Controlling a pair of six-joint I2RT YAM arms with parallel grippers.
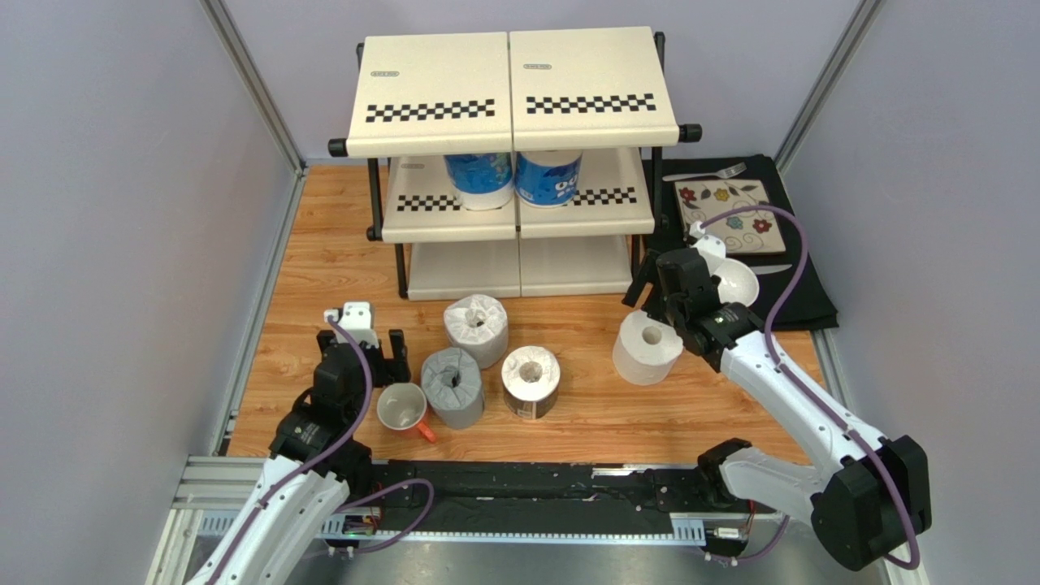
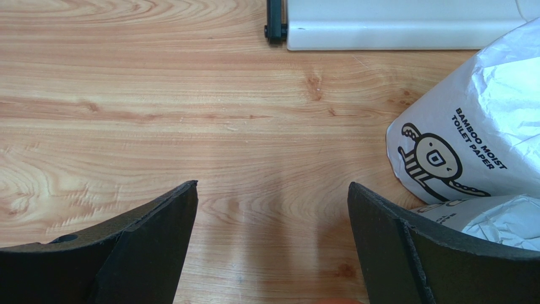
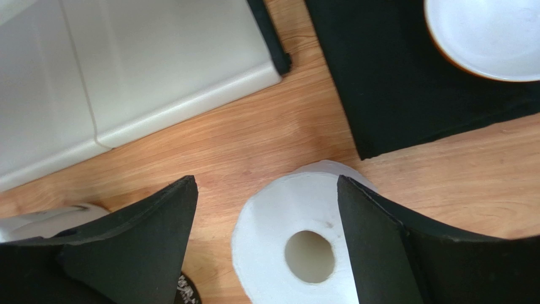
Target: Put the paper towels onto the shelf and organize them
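My right gripper draws back next and comes down astride the plain white roll's side.
The shelf stands at the back, with two blue-printed paper towels on its middle tier. On the table stand a white wrapped roll, a grey roll, a dark-wrapped roll and a plain white roll. My right gripper hovers open over the plain white roll. Its right finger overlaps the roll's edge and its left finger stands apart from it. My left gripper is open over bare wood, left of the wrapped roll.
A white mug with an orange handle sits just left of the grey roll. Right of the shelf lies a black mat carrying a floral tile, a fork and a white bowl. The shelf's bottom panel is close ahead.
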